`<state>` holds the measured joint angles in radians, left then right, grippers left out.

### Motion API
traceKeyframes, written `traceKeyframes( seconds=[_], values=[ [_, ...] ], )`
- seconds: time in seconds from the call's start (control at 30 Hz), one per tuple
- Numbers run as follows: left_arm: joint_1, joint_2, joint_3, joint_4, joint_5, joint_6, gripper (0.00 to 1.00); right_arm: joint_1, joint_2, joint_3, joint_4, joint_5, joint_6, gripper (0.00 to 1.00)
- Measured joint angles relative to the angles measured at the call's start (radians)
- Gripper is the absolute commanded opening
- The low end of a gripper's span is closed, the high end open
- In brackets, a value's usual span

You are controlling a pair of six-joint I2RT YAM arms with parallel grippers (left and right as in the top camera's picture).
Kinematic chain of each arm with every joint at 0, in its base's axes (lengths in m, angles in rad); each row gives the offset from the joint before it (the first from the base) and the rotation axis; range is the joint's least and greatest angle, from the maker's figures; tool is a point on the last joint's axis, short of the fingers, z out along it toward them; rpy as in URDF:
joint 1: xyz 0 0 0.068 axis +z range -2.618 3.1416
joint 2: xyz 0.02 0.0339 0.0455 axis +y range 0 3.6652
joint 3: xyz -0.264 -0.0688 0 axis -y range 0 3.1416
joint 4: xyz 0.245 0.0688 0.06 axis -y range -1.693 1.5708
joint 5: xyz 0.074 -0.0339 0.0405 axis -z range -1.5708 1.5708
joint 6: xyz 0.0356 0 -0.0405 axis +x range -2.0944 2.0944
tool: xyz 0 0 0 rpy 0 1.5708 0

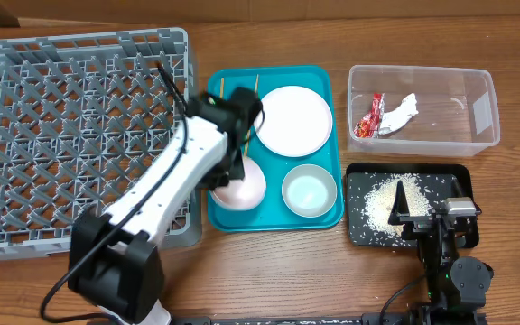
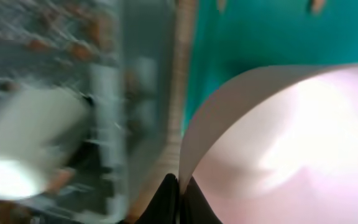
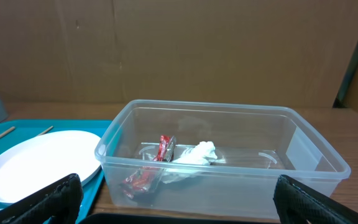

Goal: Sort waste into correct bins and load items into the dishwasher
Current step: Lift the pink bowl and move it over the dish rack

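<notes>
My left gripper is holding the pale pink bowl and should swing to the left in the overhead view next, turn the bowl onto the dish rack's middle wires and then let go of it, because those wires are empty.
My left gripper (image 2: 179,196) is shut on the rim of a pale pink bowl (image 1: 242,188) (image 2: 291,149), held tilted over the teal tray's (image 1: 328,81) left side, beside the grey dish rack (image 1: 79,135). The round plate (image 1: 293,120) and a second small bowl (image 1: 310,191) lie on the teal tray; chopstick (image 1: 221,88) ends show behind the arm. The red wrapper (image 1: 368,117) (image 3: 160,152) and white tissue (image 1: 403,111) (image 3: 194,155) lie in the clear tub (image 1: 422,106) (image 3: 229,180). Rice (image 1: 382,203) lies in the black tray (image 1: 409,171). My right gripper (image 3: 179,211) is open above the black tray. A white cup (image 2: 23,155) shows blurred in the rack.
The wooden table's edge runs along the front. A brown cardboard wall stands behind the clear tub in the right wrist view. The right arm's base (image 1: 450,262) sits at the front right.
</notes>
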<state>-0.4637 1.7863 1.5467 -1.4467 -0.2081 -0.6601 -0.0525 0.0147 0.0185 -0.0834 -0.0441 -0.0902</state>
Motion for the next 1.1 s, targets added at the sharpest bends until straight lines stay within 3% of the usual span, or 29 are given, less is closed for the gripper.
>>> traceKeyframes(
  seconds=[0.2,0.4,0.57,0.83,1.1],
  values=[
    [0.008,-0.037,0.227,-0.232,-0.332,-0.030,0.04,0.000,0.000,0.000,0.000,0.000,0.000,1.00],
    [0.009,-0.053,0.246,-0.240,-0.671,-0.034,0.04,0.000,0.000,0.000,0.000,0.000,0.000,1.00],
    [0.054,-0.053,0.246,-0.224,-0.849,-0.068,0.04,0.000,0.000,0.000,0.000,0.000,0.000,1.00],
    [0.202,0.007,0.246,-0.158,-0.890,-0.097,0.04,0.000,0.000,0.000,0.000,0.000,0.000,1.00],
    [0.208,0.219,0.246,-0.173,-0.907,-0.098,0.04,0.000,0.000,0.000,0.000,0.000,0.000,1.00]
  ],
)
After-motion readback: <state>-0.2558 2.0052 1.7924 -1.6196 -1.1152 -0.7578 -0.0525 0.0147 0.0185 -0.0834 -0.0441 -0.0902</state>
